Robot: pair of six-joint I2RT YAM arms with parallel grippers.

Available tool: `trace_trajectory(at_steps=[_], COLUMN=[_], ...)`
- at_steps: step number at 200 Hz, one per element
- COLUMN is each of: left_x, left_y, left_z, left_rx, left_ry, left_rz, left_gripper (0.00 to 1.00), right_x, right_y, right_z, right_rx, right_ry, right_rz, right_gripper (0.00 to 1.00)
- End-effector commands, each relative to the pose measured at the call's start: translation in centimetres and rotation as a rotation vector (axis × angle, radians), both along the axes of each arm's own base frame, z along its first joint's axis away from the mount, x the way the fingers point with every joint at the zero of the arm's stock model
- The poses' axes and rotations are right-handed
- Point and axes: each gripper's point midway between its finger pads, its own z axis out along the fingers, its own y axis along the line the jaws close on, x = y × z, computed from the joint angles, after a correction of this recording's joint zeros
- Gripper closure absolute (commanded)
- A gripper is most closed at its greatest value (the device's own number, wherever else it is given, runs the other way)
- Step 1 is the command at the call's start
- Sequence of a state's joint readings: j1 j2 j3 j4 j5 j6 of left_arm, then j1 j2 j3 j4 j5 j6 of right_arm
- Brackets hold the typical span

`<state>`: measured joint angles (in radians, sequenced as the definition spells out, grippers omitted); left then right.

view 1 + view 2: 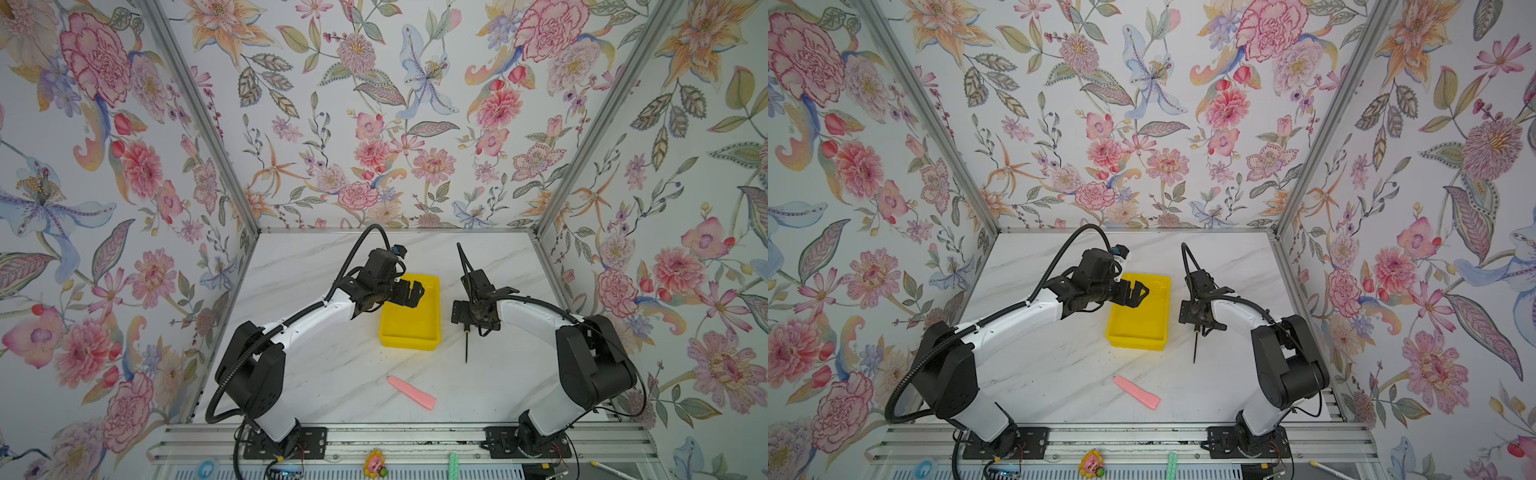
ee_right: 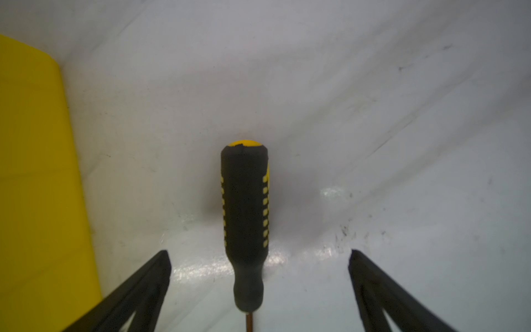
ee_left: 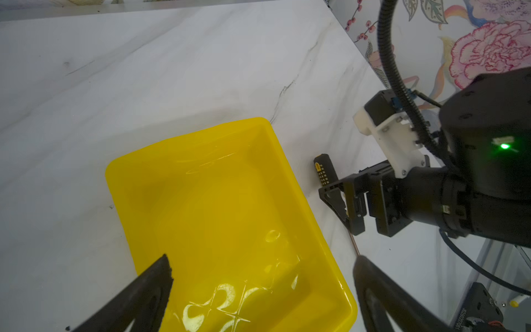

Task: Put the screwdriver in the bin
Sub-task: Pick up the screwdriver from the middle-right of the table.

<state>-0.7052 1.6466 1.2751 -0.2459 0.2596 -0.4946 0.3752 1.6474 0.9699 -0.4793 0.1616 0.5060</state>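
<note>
The right gripper moves down and closes around the yellow-marked part of the black handle (image 2: 246, 235) next, since its open fingers still hover above with the handle between them.
The screwdriver (image 2: 244, 215) has a black handle with yellow marks and lies flat on the marble table just right of the bin; only its thin shaft (image 1: 466, 347) (image 1: 1195, 348) sticks out from under the right wrist in both top views. My right gripper (image 2: 258, 253) (image 1: 471, 318) points down over it, open, its fingers either side of the handle's narrow end without touching. The yellow bin (image 1: 409, 343) (image 1: 1136, 343) (image 3: 186, 135) holds nothing. My left gripper (image 3: 263, 258) (image 1: 415, 293) hovers open over the bin's far part.
A pink tapered stick (image 1: 411, 392) (image 1: 1137, 392) lies on the table nearer the front edge. The bin's right wall (image 2: 34, 172) is close to the right gripper. Floral walls enclose the table on three sides.
</note>
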Motion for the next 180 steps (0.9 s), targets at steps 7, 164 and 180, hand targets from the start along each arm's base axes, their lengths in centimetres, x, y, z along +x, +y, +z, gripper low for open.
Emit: trace_trajectory(at_steps=[7, 164, 180], left_x=[-0.7, -3.3, -3.6], left_y=[-0.7, -0.7, -0.6], left_z=[-0.1, -0.6, -1.1], left_rx=[0.009, -0.028, -0.019], left_ry=[-0.002, -0.057, -0.057], left_rz=[-0.053, -0.167, -0.183], left_gripper=[0.01, 0.01, 0.01], right_x=[0.8, 1.2, 1.7], right_y=[0.0, -0.5, -0.1], right_z=[-0.2, -2.2, -1.1], right_rx=[0.014, -0.008, -0.003], right_ry=[0.006, 0.017, -0.015], right_rz=[-0.003, 0.023, 0.038], right_gripper=[0.12, 0.92, 1.00])
